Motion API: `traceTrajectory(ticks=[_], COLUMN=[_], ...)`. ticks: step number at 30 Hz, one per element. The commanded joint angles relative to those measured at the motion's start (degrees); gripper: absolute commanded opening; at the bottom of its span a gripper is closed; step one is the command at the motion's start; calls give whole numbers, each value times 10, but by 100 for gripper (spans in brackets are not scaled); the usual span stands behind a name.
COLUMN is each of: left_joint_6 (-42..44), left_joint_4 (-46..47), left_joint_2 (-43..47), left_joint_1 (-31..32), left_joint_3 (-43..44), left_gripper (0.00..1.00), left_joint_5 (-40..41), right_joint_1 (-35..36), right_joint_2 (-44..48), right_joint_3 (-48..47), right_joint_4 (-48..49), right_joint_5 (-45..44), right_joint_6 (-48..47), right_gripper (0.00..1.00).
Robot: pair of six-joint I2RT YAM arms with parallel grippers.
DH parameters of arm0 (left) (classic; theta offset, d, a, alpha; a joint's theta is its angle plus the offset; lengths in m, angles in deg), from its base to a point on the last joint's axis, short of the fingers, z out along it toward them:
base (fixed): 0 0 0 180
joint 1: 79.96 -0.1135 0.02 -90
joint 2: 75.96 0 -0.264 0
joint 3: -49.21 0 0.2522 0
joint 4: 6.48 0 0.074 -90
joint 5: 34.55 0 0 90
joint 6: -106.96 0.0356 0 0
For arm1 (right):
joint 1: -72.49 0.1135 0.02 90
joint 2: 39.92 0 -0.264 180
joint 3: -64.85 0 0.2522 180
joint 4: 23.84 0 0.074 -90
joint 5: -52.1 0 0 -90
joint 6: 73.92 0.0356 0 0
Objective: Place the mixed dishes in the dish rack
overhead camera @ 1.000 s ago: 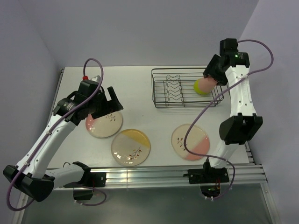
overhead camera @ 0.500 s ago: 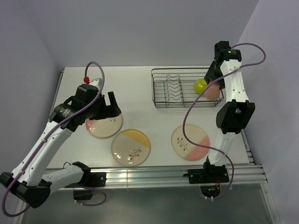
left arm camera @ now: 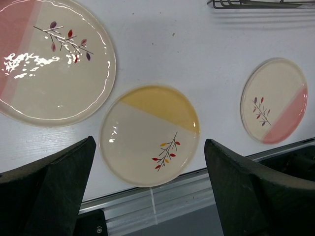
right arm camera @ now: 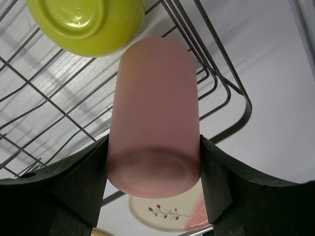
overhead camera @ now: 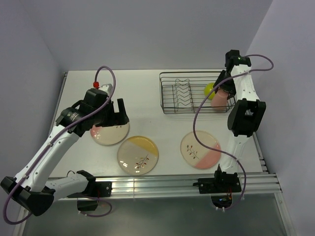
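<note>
I will move my right gripper down next and let go of the pink cup in the rack's near corner (right arm camera: pixel 203 98). That corner is below my fingers and is free beside the bowl.
The black wire dish rack (overhead camera: pixel 170 74) stands at the back right, with the lime-green bowl (overhead camera: pixel 209 90) upside down in its right end. My right gripper (overhead camera: pixel 221 88) is shut on the pink cup (overhead camera: pixel 218 100) over that end, next to the bowl. The wrist view shows the cup (right arm camera: pixel 155 98) between both fingers above the rack wires (right arm camera: pixel 216 73) and bowl (right arm camera: pixel 88 19); I cannot tell if it touches them. Three plates lie flat: left (overhead camera: pixel 109 133), yellow-segment (overhead camera: pixel 138 155), right (overhead camera: pixel 200 150). My left gripper (overhead camera: pixel 112 119) hovers open over the left plate, holding nothing.
The aluminium rail (overhead camera: pixel 162 186) runs along the table's near edge, with the arm bases on it. Walls close the back and both sides. From the left wrist I see all three plates (left arm camera: pixel 49 64), (left arm camera: pixel 150 135), (left arm camera: pixel 274 101) and the rack's corner (left arm camera: pixel 261 4).
My right arm swung in and brought the pink cup down over the rack's right end beside the bowl. My left gripper drifted slightly right above the left plate.
</note>
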Motion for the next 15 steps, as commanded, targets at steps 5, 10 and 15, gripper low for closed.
traceTrajectory(ticks=[5, 10, 15], left_joint_6=[3, -7, -27], left_joint_4=[-25, -42, -41], left_joint_2=[-23, -45, -48], left_joint_1=[1, 1, 2], left_joint_3=[28, 34, 21], left_gripper=[99, 99, 99], left_joint_5=[11, 8, -1], right_joint_1=[-20, -24, -33], right_joint_2=[-38, -49, -58], right_joint_3=[2, 14, 15], right_joint_4=[33, 49, 61], right_joint_5=[49, 58, 49], right_joint_6=[1, -5, -11], right_gripper=[0, 0, 0])
